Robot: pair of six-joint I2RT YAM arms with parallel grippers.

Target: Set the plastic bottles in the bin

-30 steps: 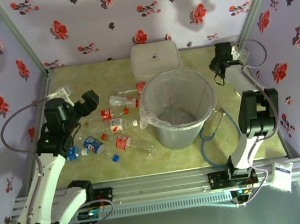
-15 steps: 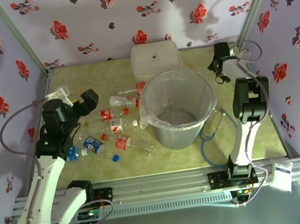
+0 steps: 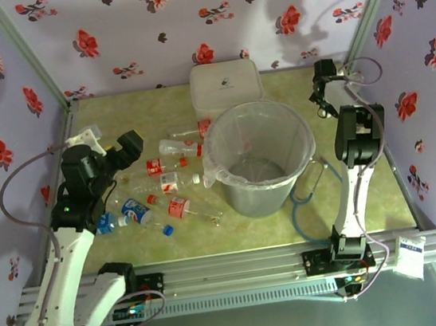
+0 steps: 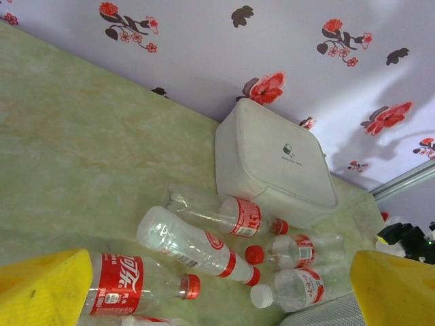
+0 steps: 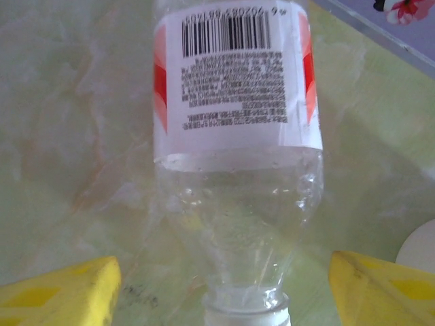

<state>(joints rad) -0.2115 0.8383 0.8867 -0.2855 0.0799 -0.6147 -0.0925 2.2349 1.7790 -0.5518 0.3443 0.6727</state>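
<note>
My right gripper moves down onto the clear bottle's neck (image 5: 246, 293) next and closes there, where the bottle is narrowest. It lies below, between the spread fingers.
Several clear plastic bottles (image 3: 174, 182) with red-and-white labels lie scattered left of the bin (image 3: 259, 157), a big grey bucket lined with a bag; two blue-labelled bottles (image 3: 135, 213) lie nearer the front. My left gripper (image 3: 124, 150) hovers open above this pile, touching none of it. Its wrist view looks down on the red-capped bottles (image 4: 197, 246) between the yellow fingers (image 4: 47, 292). My right gripper (image 3: 322, 94) is at the back right corner, open. A labelled bottle (image 5: 234, 156) lies there with its neck between the spread yellow fingers (image 5: 61, 295), untouched by them.
A white square lidded box (image 3: 225, 82) stands behind the bin, also seen from the left wrist (image 4: 272, 163). A blue hose (image 3: 310, 191) loops on the table right of the bin. Flowered walls enclose three sides.
The right arm has reached down and its gripper has shifted toward the back right corner. The left arm and the bottle pile have barely moved.
</note>
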